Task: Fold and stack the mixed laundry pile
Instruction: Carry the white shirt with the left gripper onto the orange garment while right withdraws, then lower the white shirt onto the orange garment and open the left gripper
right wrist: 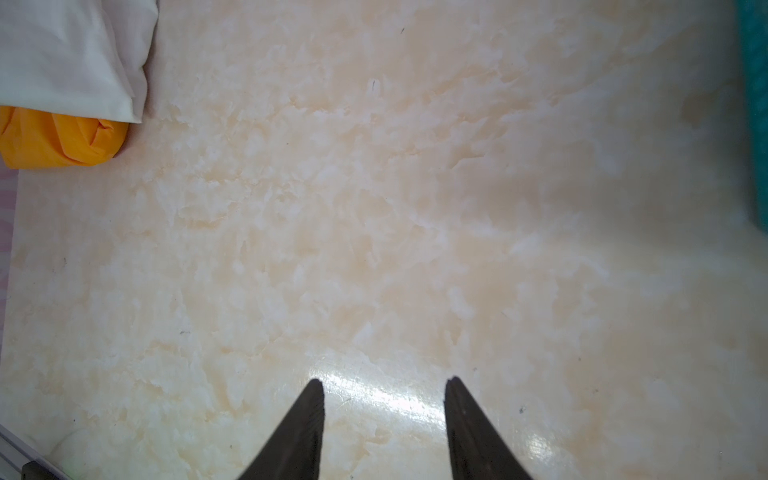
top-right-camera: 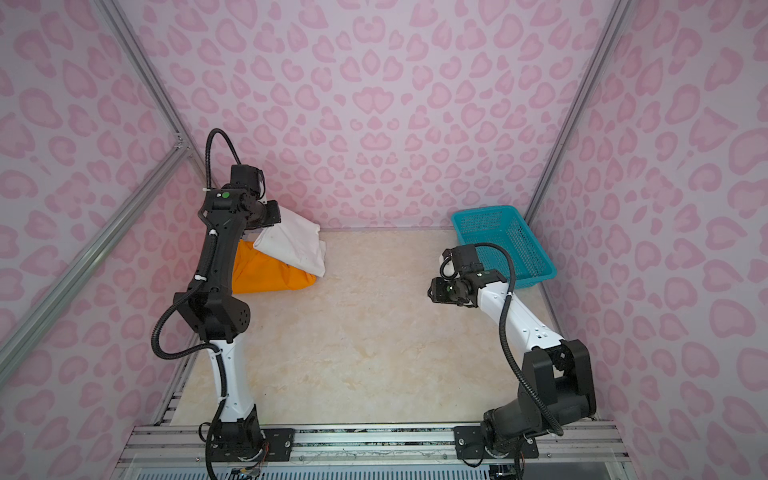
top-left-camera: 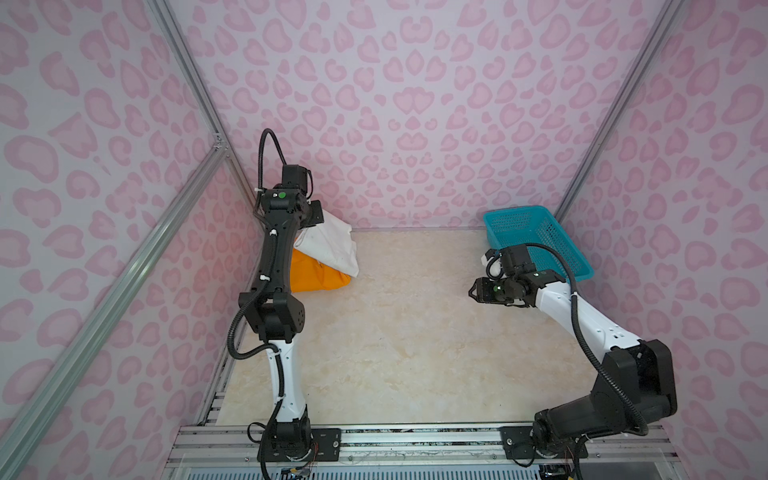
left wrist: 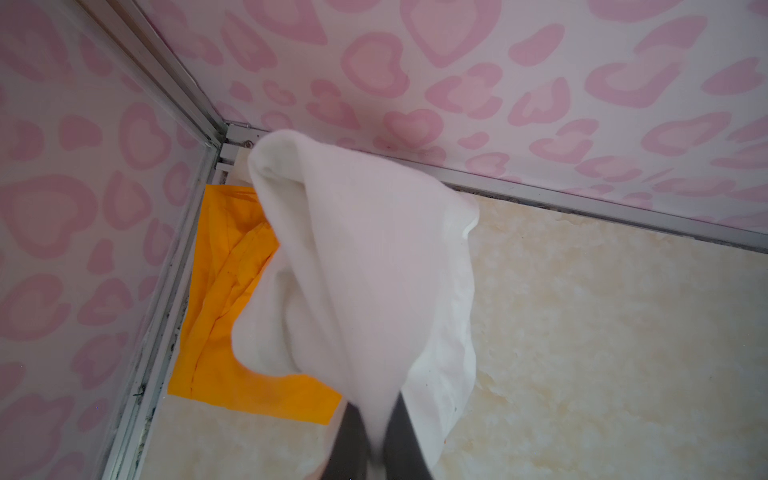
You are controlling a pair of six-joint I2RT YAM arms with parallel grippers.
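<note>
The orange shorts' wall-side part [top-right-camera: 247,269] [left wrist: 222,336] still lies bare. I will next move my left gripper toward the side and down, and let go of the white T-shirt's raised end onto it.
In the far left corner of the table lie the orange shorts [top-left-camera: 318,279] [top-right-camera: 266,274] [left wrist: 220,299]. The white T-shirt [top-left-camera: 332,245] [top-right-camera: 295,245] [left wrist: 365,270] drapes over them, one end lifted. My left gripper [left wrist: 377,419] is shut on that raised end, and the cloth covers its fingertips; in both top views the gripper [top-left-camera: 316,215] [top-right-camera: 272,212] sits above the pile. The shirt's print is hidden. My right gripper [top-left-camera: 473,291] [top-right-camera: 430,291] [right wrist: 384,386] hovers open over bare table on the right, holding nothing. Its wrist view shows the T-shirt [right wrist: 70,58] and shorts [right wrist: 54,141] far off.
A teal perforated basket [top-left-camera: 540,245] [top-right-camera: 509,245] [right wrist: 754,104] stands at the back right, just behind the right wrist. Pink patterned walls with aluminium rails [left wrist: 174,137] close the table on three sides. The marble-look tabletop [top-left-camera: 407,332] spreads between the arms.
</note>
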